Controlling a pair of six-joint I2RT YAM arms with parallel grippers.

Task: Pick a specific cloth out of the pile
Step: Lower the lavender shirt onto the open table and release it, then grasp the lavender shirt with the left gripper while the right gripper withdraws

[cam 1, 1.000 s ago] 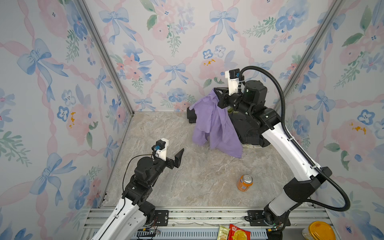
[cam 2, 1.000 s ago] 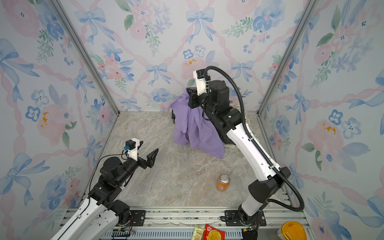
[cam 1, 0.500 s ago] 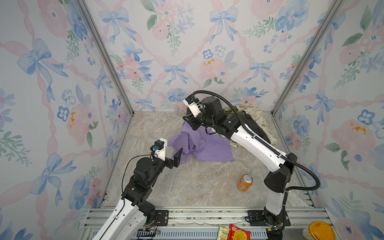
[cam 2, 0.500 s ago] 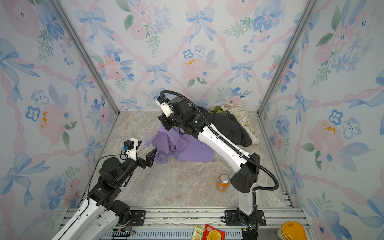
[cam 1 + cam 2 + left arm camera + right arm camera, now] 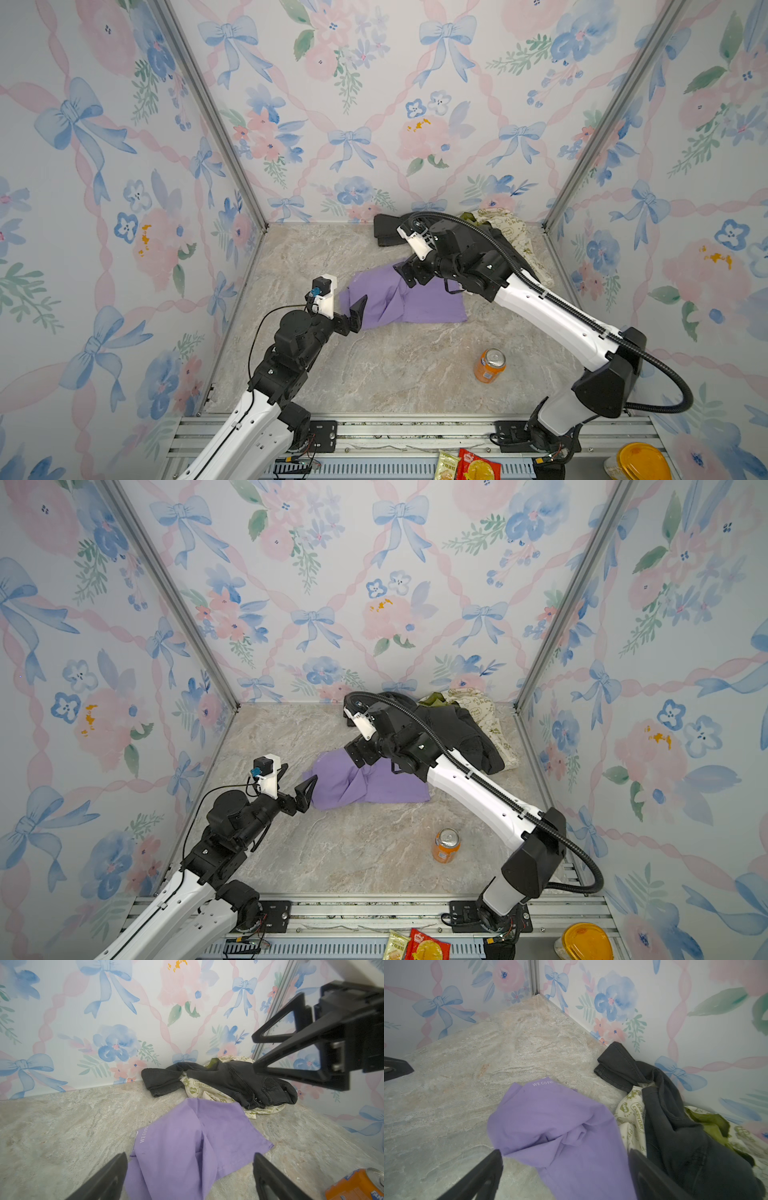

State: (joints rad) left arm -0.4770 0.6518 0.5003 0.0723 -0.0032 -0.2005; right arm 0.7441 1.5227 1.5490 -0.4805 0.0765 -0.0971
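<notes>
I will move my left gripper outward and down so its fingers go around the cloth's raised middle fold (image 5: 389, 304) (image 5: 199, 1147), and then close it, because that standing fold is outward of the gripper and below it.
The cloth (image 5: 409, 299) (image 5: 368, 785), lavender with small white lettering, lies rumpled on the marble table, apart from the pile (image 5: 505, 237) (image 5: 461, 729) of dark grey, cream-printed and olive clothes in the back right corner. My right gripper (image 5: 409, 274) (image 5: 359, 752) (image 5: 564, 1153) hovers open over the cloth's (image 5: 556, 1124) far end, holding nothing, with the pile (image 5: 675, 1126) beside it. My left gripper (image 5: 347, 303) (image 5: 296, 780) (image 5: 190, 1157) stands open at the cloth's (image 5: 187, 1142) near left edge. The left wrist view also shows the pile (image 5: 228, 1080) and the right gripper (image 5: 255, 1053).
An orange soda can (image 5: 489, 365) (image 5: 446, 845) (image 5: 357, 1186) stands front right of the cloth. Snack packets (image 5: 469, 465) and a yellow-lidded tub (image 5: 640, 461) sit beyond the front rail. Flowered walls close in the table on three sides.
The right arm swung the lavender cloth from above the pile down onto the middle of the table, then opened and let it go. The left gripper edged toward the cloth.
</notes>
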